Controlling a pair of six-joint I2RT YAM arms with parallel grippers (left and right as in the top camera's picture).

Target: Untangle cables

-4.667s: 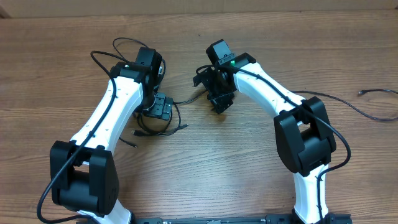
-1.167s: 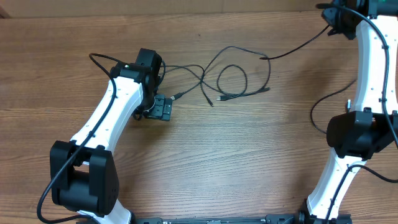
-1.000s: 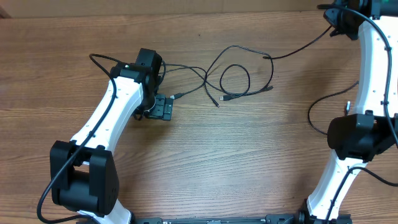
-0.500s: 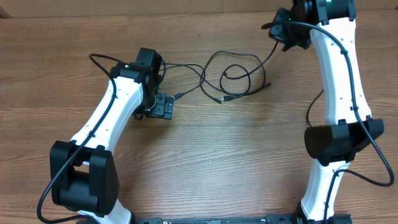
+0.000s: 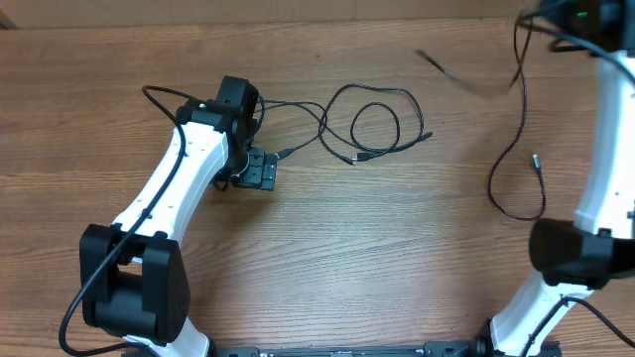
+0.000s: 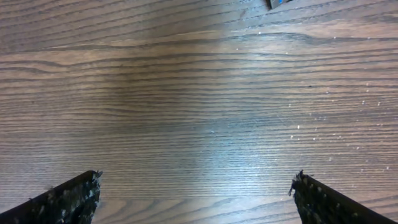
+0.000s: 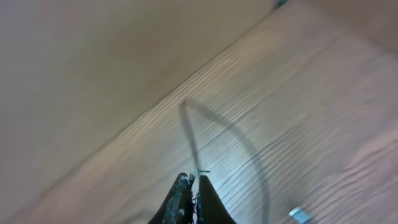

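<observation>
I should next move my right gripper to the right in the overhead view and let go of the cable onto the bare wood, because that clear part of the table is below my gripper.
Two looped cables (image 5: 375, 123) lie on the wood in the middle of the table, with thin strands running left to my left arm's wrist. Just left of them my left gripper (image 5: 260, 171) hovers low; in the left wrist view its fingers (image 6: 67, 199) stand wide apart over bare wood, so it is open and empty. My right gripper (image 7: 194, 185) is shut on another cable (image 5: 516, 129) at the far right corner. That cable hangs down to the table, curls round and ends in a small plug (image 5: 536, 159). Its other end (image 5: 461, 72) is blurred in mid-air.
The right arm (image 5: 605, 119) stands tall along the right edge. The left arm (image 5: 179, 188) stretches from the front left. A thicker black cable (image 5: 159, 94) loops behind the left wrist. A pale wall borders the table's far edge (image 7: 93, 81).
The right arm swung from the far middle back to the far right corner with its cable, which now hangs apart from the loops. The left arm has not moved.
</observation>
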